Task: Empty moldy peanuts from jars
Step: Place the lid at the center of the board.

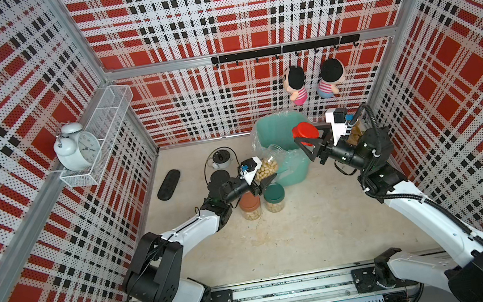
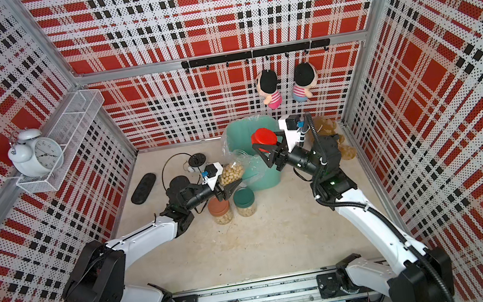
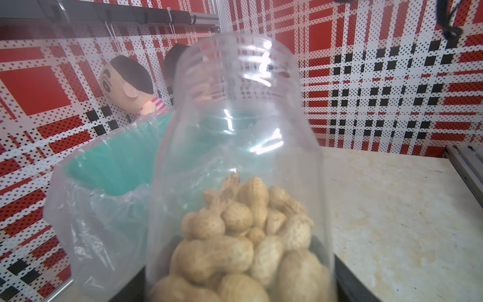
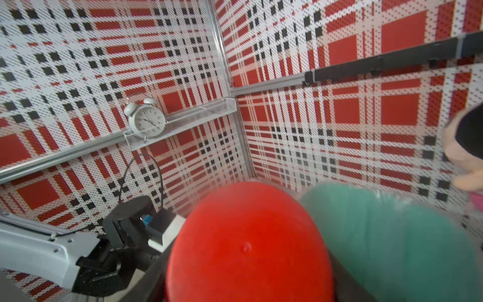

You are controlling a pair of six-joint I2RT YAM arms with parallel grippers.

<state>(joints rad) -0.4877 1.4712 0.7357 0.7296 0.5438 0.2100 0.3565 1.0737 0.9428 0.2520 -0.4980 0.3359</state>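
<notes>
I need to move my right gripper back off the bin (image 1: 274, 121) and down to let go of the red lid, since bare tabletop lies below the gripper and back toward my base.
My left gripper (image 1: 265, 177) (image 3: 237, 287) is shut on an open clear jar (image 1: 268, 162) (image 2: 233, 169) (image 3: 235, 130), tilted with its mouth toward the teal bin (image 1: 274, 121) (image 3: 104, 167). Moldy peanuts (image 1: 266, 171) (image 3: 235, 235) are heaped at the jar's base end. My right gripper (image 1: 308, 138) (image 4: 248, 287) is shut on the red lid (image 1: 304, 131) (image 2: 264, 138) (image 4: 248, 248), held above the bin. Two closed jars stand on the table below the left gripper, one with a brown lid (image 1: 250, 205) and one with a green lid (image 1: 274, 197).
The bin has a clear plastic liner (image 3: 86, 222). A black oblong object (image 1: 169, 184) and a round device with a cable (image 1: 221, 158) lie at the back left. Two plush dolls (image 1: 295, 85) hang on the back wall. A teddy bear (image 2: 327, 129) sits behind the right arm.
</notes>
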